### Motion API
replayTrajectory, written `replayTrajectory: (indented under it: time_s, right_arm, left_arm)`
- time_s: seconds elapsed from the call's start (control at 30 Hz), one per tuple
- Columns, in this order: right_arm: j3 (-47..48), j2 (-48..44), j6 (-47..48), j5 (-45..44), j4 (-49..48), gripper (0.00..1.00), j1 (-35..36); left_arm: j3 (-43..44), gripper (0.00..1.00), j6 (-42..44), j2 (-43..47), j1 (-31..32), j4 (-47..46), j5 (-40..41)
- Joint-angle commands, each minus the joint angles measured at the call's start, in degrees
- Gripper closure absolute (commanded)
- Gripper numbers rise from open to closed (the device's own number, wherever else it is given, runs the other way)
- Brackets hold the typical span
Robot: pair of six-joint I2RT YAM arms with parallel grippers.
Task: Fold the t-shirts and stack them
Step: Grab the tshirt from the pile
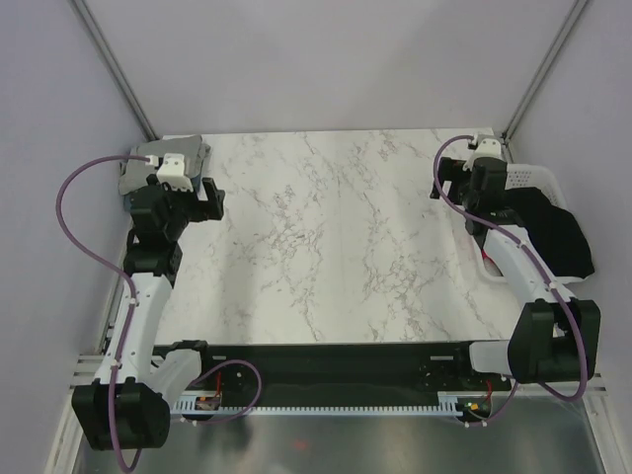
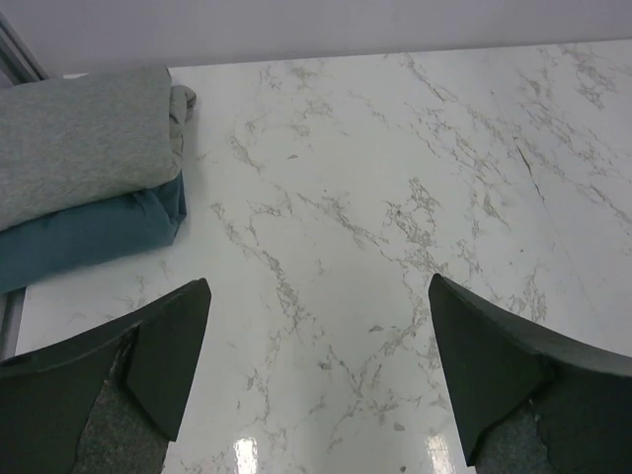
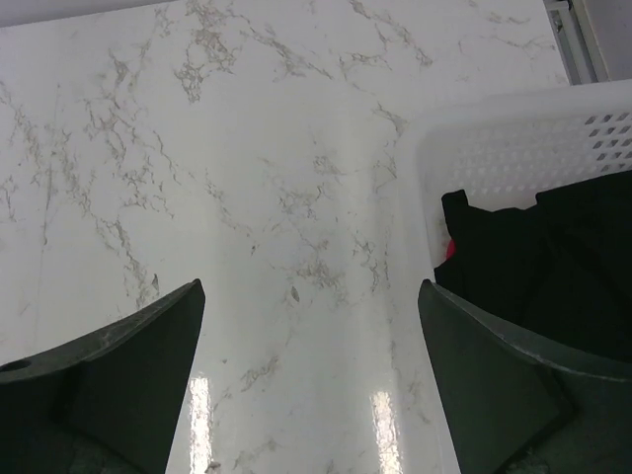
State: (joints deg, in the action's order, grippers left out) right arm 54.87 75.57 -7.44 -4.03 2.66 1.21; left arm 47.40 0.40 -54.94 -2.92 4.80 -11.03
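Note:
My right gripper will next move across the basket's rim and down onto the black t-shirt's far part [image 1: 530,205] [image 3: 546,239], because the black t-shirt is on top of the pink-red one.
A folded grey t-shirt [image 2: 79,138] lies on a folded dusty blue t-shirt [image 2: 89,232] at the table's far left corner; the stack also shows in the top view [image 1: 148,163]. A black t-shirt [image 1: 553,232] lies crumpled in the white mesh basket [image 1: 538,178] at the right edge and hangs over its rim. In the right wrist view the black t-shirt [image 3: 533,257] covers all but a sliver of the pink-red t-shirt [image 3: 450,249]. My left gripper [image 2: 317,281] is open and empty, just right of the stack. My right gripper [image 3: 310,286] is open and empty, left of the basket [image 3: 513,148].
The white marble table [image 1: 326,247] is walled by grey panels at the back and both sides. A black rail with the arm bases [image 1: 326,365] runs along the near edge. The basket sits at the table's right edge.

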Motion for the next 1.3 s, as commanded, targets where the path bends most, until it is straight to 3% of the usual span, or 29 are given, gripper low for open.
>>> replayTrajectory:
  time_s: [0.0,0.3,0.6,0.83,1.13,1.27]
  right_arm:
    - [-1.08,-0.6,-0.73,-2.38,0.51,0.02,-0.16]
    - [-2.84,-3.06,9.37,-10.55,-2.22,0.02,-0.33]
    - [5.94,2.03,10.96,-16.96,-0.72,0.02,-2.51]
    - [13.14,14.22,0.43,-18.12,3.83,0.02,-12.35]
    - [22.03,34.02,-2.31,-19.26,12.64,0.03,-19.22]
    - [21.95,36.05,-2.49,-18.29,12.46,0.18,-20.2]
  left_arm:
    - [-0.72,0.01,-2.51,-0.43,-0.16,2.85,0.57]
    - [-0.99,0.02,2.75,-4.56,-0.16,2.41,-0.83]
    - [1.82,0.08,11.37,-10.27,-0.16,8.12,-2.24]
    - [0.42,0.08,13.13,-12.03,-0.25,9.0,-0.22]
    - [0.94,0.08,11.9,-13.09,-0.25,9.35,-0.49]
    - [1.73,0.08,11.64,-13.7,-0.16,9.88,-0.22]
